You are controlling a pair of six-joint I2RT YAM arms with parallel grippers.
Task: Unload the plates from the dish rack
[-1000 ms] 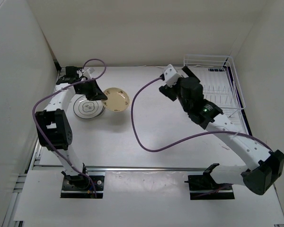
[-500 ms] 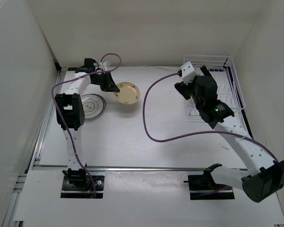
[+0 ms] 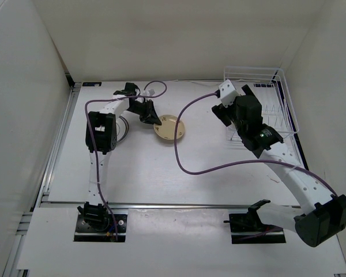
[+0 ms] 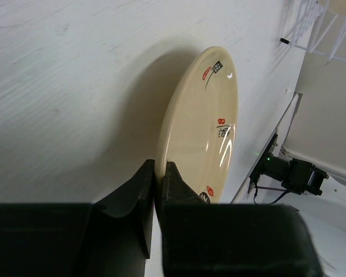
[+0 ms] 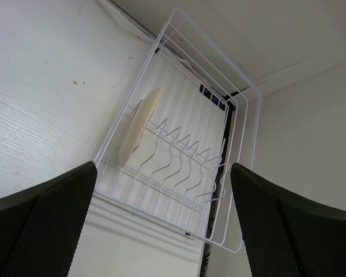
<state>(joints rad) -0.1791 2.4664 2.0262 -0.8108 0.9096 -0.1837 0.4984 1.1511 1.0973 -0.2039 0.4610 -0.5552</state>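
Next I should bring my right gripper down with a turn onto the pale plate's upper rim, a finger to each side of the plate, since it stands on edge below the gripper.
My left gripper is shut on the rim of the beige plate, which sits near the table's middle. In the left wrist view the black fingers pinch the rim of this plate, which has small red and dark marks and is tilted on its edge over the table. The white plate with a dark rim lies flat at the left, partly hidden by my left arm. My right gripper is open and empty at the dish rack's left side. The right wrist view shows the rack with one pale plate standing on edge in it.
Purple cables loop over the table from both wrists. White walls close in the back and both sides. The rack stands in the back right corner against the wall.
My left gripper has carried the beige plate to the right, away from the white plate and toward the table's middle. My right gripper swung right to the rack and stays there.
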